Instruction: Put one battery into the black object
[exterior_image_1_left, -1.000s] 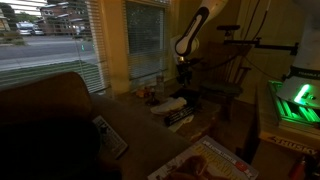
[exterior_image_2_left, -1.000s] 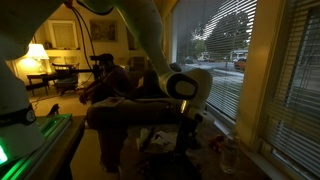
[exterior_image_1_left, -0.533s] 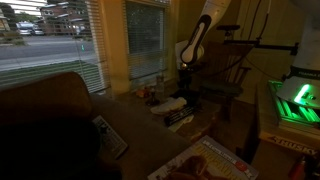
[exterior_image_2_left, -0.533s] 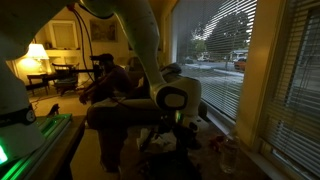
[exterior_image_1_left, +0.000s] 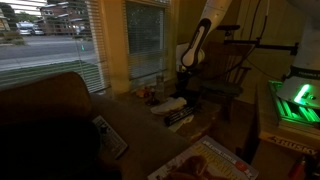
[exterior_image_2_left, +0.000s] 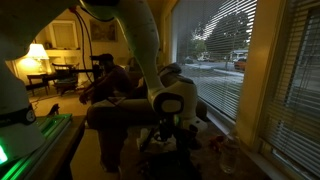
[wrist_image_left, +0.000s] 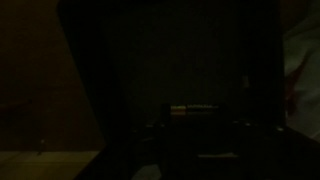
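I will next lower my gripper slightly toward the black object's dark bottom just below it and let go of the battery (wrist_image_left: 192, 110), already level between the black object's raised rims.
The scene is very dark. In the wrist view a small battery (wrist_image_left: 192, 110) with a yellow-and-red end lies level near the middle, against a black surface. I cannot make out the jaws around it or tell whether it is held. In both exterior views the gripper (exterior_image_1_left: 187, 84) (exterior_image_2_left: 166, 130) hangs low over a cluttered table by the window. A black object (exterior_image_1_left: 181, 118) lies on the table just below it.
A white object (exterior_image_1_left: 170, 104) lies beside the black one. A sofa back (exterior_image_1_left: 55, 110) fills the near left, with a remote (exterior_image_1_left: 110, 135) on its arm. A printed book lies in front, window blinds (exterior_image_2_left: 215, 50) behind, and a green-lit device (exterior_image_1_left: 295, 100) at the right.
The arm's wrist has shifted sideways and a little lower over the table. Nothing else has visibly moved.
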